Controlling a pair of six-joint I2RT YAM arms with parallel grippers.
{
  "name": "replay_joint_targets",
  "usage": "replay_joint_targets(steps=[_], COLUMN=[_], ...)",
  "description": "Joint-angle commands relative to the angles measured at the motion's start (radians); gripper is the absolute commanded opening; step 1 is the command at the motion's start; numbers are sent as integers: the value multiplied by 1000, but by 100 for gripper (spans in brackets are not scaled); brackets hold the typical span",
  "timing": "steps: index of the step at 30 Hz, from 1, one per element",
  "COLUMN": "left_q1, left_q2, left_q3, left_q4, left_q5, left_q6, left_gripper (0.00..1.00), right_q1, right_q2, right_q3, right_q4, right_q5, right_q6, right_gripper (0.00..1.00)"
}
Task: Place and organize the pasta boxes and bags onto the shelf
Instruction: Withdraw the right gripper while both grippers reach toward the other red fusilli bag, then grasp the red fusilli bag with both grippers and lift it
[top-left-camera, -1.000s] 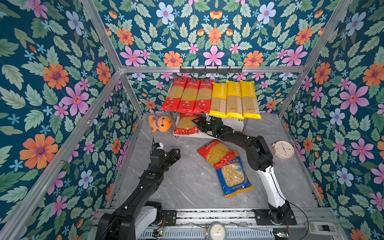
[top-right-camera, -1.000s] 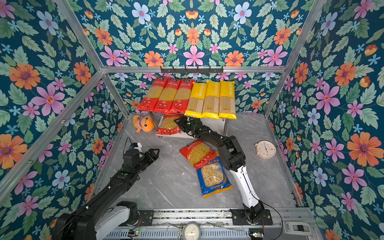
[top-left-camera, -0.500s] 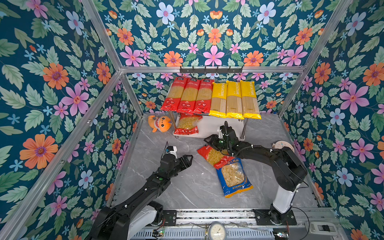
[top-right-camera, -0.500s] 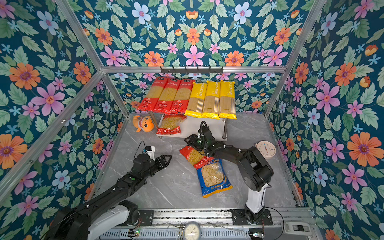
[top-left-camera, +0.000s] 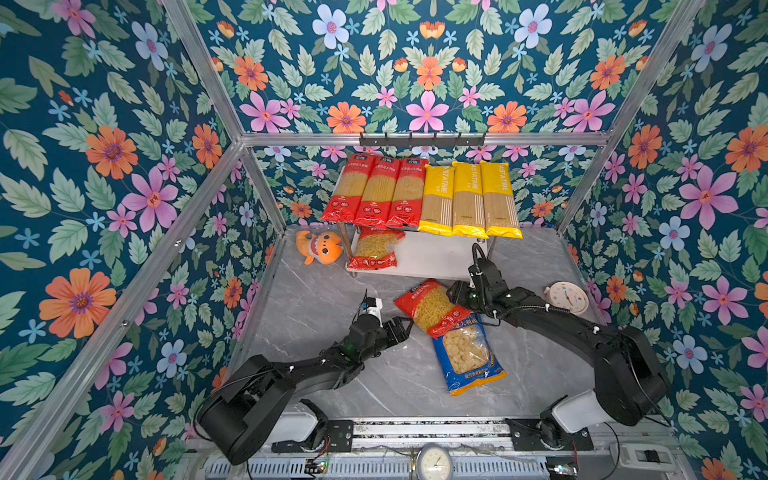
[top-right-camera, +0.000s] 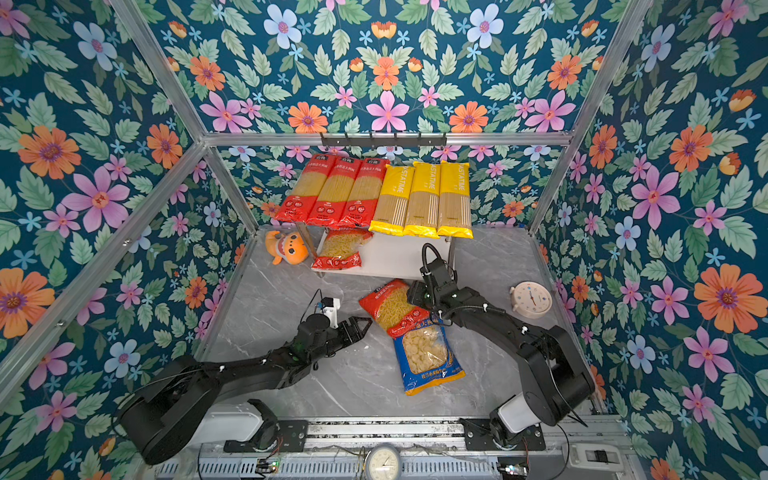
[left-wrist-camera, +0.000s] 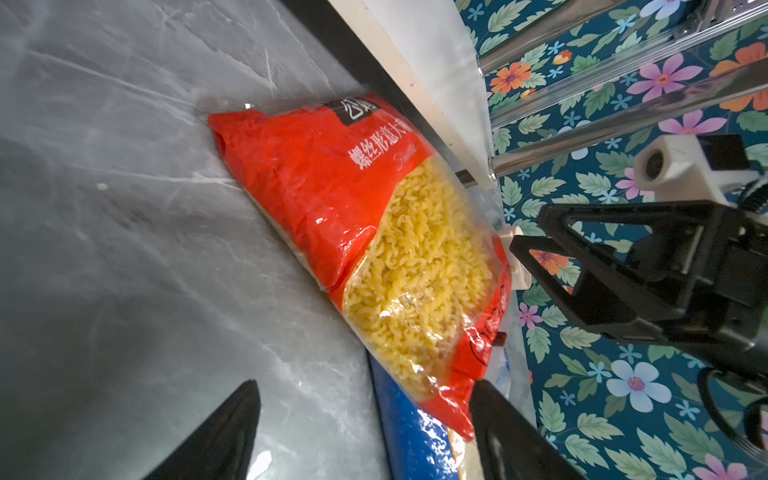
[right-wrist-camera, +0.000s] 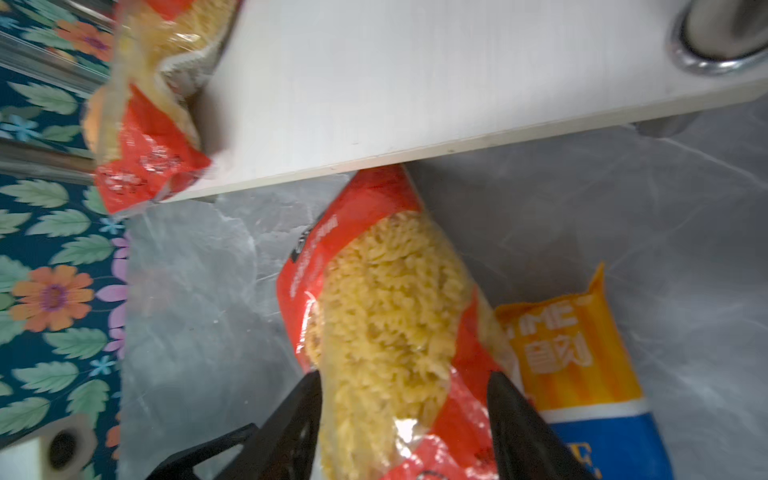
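Note:
The left gripper stands open opposite, so the robot's right gripper needs to move back and toward it to close on the red bag's long clear side (top-left-camera: 448, 299) (right-wrist-camera: 457, 257).
The shelf (top-left-camera: 436, 257) stands at the back, with three red spaghetti packs (top-left-camera: 380, 191) and three yellow packs (top-left-camera: 469, 199) on its top board. One red short-pasta bag (top-left-camera: 376, 249) lies on the lower board's left. A second red bag (top-left-camera: 432, 305) lies on the table, overlapping the blue-and-yellow bag (top-left-camera: 467, 357). My right gripper (right-wrist-camera: 403, 376) is open, its fingers straddling this red bag (right-wrist-camera: 386, 299) at the right end. My left gripper (left-wrist-camera: 365, 386) is open and empty, close to the bag's left edge (left-wrist-camera: 374, 232).
An orange plush toy (top-left-camera: 318, 247) sits left of the shelf. A white alarm clock (top-left-camera: 567, 297) stands by the right wall. A black hook rail (top-left-camera: 422, 139) hangs above the shelf. Flowered walls close three sides.
My right arm drew back from the shelf's lower board to the red bag on the table, and its jaws widened. My left arm reached right toward that bag.

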Motion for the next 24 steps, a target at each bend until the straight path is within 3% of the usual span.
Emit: replay_joint_targets(steps=[1, 7, 13, 16, 18, 21, 24], left_q1=[-25, -45, 5, 44, 76, 157, 236], left_q2=[51, 138, 155, 116, 69, -40, -122], left_q3=[17, 31, 13, 7, 6, -28, -40], left_q4=[126, 169, 192, 148, 50, -115, -215], left_q5=[-18, -37, -21, 23, 43, 41, 48], left_q6=[-37, -34, -27, 1, 22, 48, 105], left_gripper=[82, 80, 76, 74, 73, 74, 77], right_q1=[-5, 66, 192, 217, 182, 98, 38], right_q2=[40, 90, 48, 24, -22, -141, -166], right_q3=[26, 58, 36, -16, -55, -142, -140], right_q4=[-110, -70, -52, 7, 35, 76, 34], right_q5=[44, -40, -78, -190, -268, -233, -180], right_q6=[-75, -52, 39, 90, 97, 113, 86], right_gripper=[66, 61, 57, 56, 57, 58, 60])
